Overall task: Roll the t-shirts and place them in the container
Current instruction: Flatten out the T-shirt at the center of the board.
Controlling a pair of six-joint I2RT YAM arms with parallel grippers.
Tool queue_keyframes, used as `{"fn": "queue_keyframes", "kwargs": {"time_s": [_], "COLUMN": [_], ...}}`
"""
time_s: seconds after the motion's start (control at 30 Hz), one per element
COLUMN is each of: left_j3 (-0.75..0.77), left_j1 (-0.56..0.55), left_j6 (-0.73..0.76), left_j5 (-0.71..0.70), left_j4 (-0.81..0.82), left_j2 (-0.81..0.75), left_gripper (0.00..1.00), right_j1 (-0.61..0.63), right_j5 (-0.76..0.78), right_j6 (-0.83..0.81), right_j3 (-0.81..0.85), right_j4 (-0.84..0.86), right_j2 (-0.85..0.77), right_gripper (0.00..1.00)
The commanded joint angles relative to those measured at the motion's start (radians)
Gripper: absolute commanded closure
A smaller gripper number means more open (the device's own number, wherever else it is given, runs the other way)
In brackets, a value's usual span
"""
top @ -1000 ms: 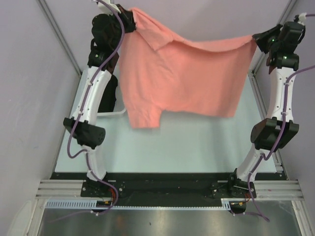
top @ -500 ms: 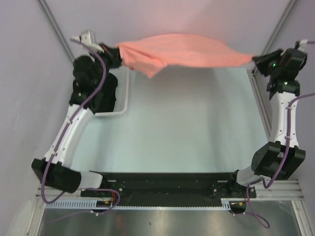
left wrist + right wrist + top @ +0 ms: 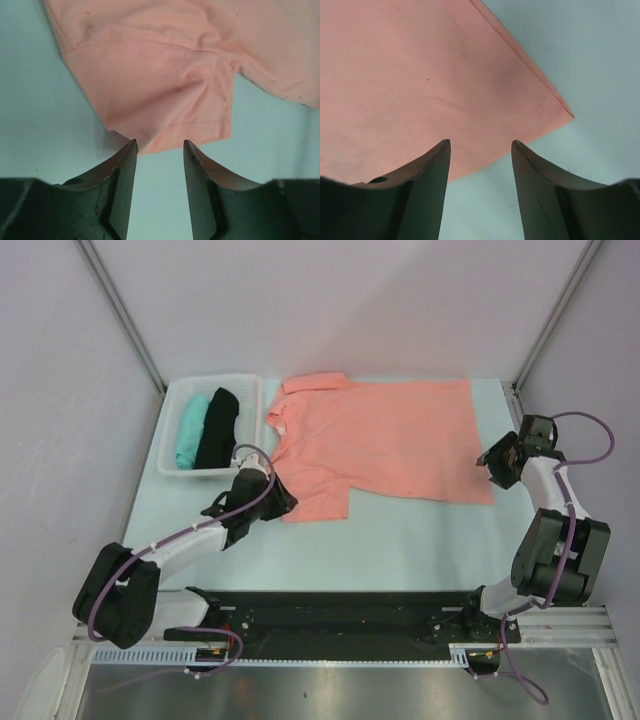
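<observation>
The near sleeve's corner sits at one finger, off-center, so my left gripper moves down and toward the left in its wrist view onto it next.
The salmon-pink t-shirt (image 3: 385, 440) lies spread flat on the pale table, collar to the left and hem to the right. My left gripper (image 3: 283, 498) sits low at the tip of the near sleeve, jaws open. In the left wrist view the sleeve edge (image 3: 165, 75) lies just beyond that gripper (image 3: 159, 144), with nothing between the fingers. My right gripper (image 3: 492, 460) rests at the shirt's near right hem corner, also open. In the right wrist view the hem corner (image 3: 420, 75) lies under and ahead of it (image 3: 480, 142), ungripped. A teal t-shirt (image 3: 190, 428) and a black t-shirt (image 3: 217, 427) lie folded in a bin.
A white plastic bin (image 3: 215, 379) stands at the back left of the table, beside the pink shirt's collar. Lilac walls with metal posts close in the left, back and right sides. The arm bases sit on a black rail (image 3: 340, 605) at the near edge.
The pink shirt hung stretched in the air between both shut grippers. It now lies flat on the table, and both grippers have dropped low and opened off it.
</observation>
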Motion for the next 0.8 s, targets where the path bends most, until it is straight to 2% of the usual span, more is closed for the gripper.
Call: {"fn": "queue_keyframes", "kwargs": {"time_s": [0.0,0.13,0.23,0.27,0.3,0.37,0.47,0.77], "left_j3": [0.0,0.021,0.104,0.132,0.133,0.102,0.06,0.031], "left_j1": [-0.051,-0.098,-0.138,-0.159,-0.166,-0.17,-0.169,-0.169], "left_j6": [-0.058,-0.07,-0.078,-0.088,-0.09,-0.085,-0.064,-0.064], "left_j5": [-0.132,-0.213,-0.337,-0.398,-0.414,-0.408,-0.371,-0.319], "left_j4": [-0.025,-0.097,-0.221,-0.276,-0.289,-0.254,-0.17,-0.058], "left_j2": [-0.073,-0.066,0.006,0.022,0.023,0.02,0.031,0.115], "left_gripper": [0.52,0.47,0.45,0.38,0.37,0.36,0.38,0.53], "right_j1": [0.082,0.208,0.223,0.223,0.22,0.185,0.087,-0.062], "right_j5": [0.131,0.221,0.207,0.211,0.217,0.207,0.132,0.075], "right_j6": [-0.075,-0.034,-0.011,-0.009,-0.008,-0.002,0.017,0.052], "right_j3": [-0.02,-0.111,-0.126,-0.128,-0.132,-0.15,-0.201,-0.255], "right_j4": [-0.041,0.013,0.045,0.044,0.044,0.059,0.1,0.157], "right_j2": [-0.128,-0.225,-0.198,-0.177,-0.167,-0.153,-0.15,-0.112], "right_gripper": [0.42,0.41,0.41,0.41,0.41,0.44,0.63,0.6]}}
